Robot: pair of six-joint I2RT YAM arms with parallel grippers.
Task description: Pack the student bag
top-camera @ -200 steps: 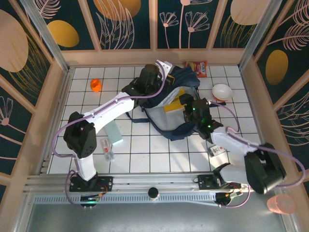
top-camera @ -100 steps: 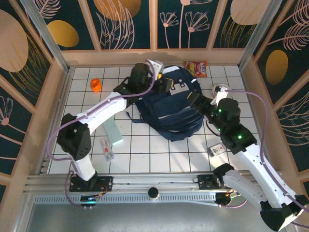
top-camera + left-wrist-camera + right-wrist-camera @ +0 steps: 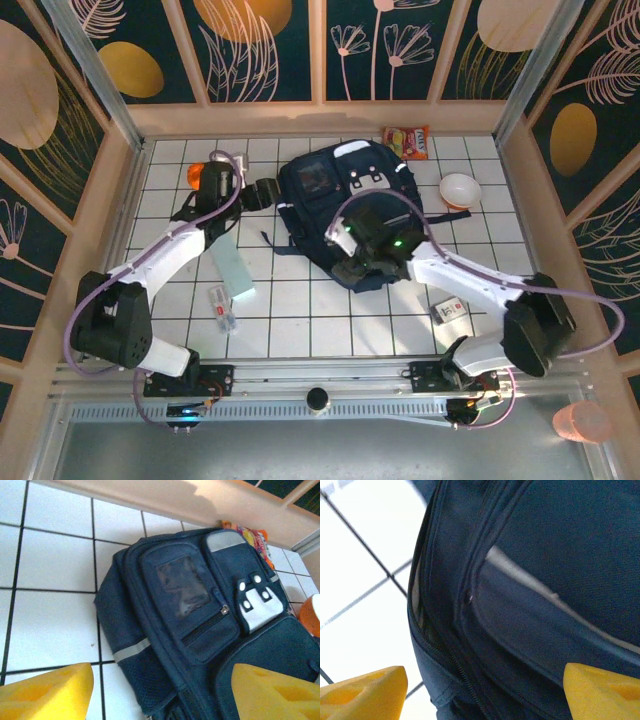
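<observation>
The right gripper lowers onto the bag's zipper edge (image 3: pixel 338 276) (image 3: pixel 466 676) next and closes on that seam, since it runs below between the open fingers.
The student bag (image 3: pixel 350 200) is a navy-blue backpack lying flat on the white tiled table, front pockets and white buckle patch facing up. My left gripper (image 3: pixel 270 194) hovers just off the bag's left side, jaws open and holding nothing. In the left wrist view the student bag (image 3: pixel 200 615) lies ahead, and the left gripper (image 3: pixel 160 695) shows two yellow fingertips (image 3: pixel 45 690) set wide apart. My right gripper (image 3: pixel 348 250) sits over the bag's near edge, open. The right wrist view shows the student bag (image 3: pixel 530 580) and its zipper seam close below the right gripper (image 3: pixel 482 692).
An orange object (image 3: pixel 198 175) lies at the back left. A snack packet (image 3: pixel 407 142) and a white bowl (image 3: pixel 460 190) sit at the back right. A pale green flat item (image 3: pixel 237 272) and a small clear packet (image 3: pixel 222 308) lie front left. A small card (image 3: pixel 450 310) lies front right.
The bag went from open with a yellow item showing to flat and front up. My left gripper opened and drew back to the left. The right arm swung to the bag's near edge.
</observation>
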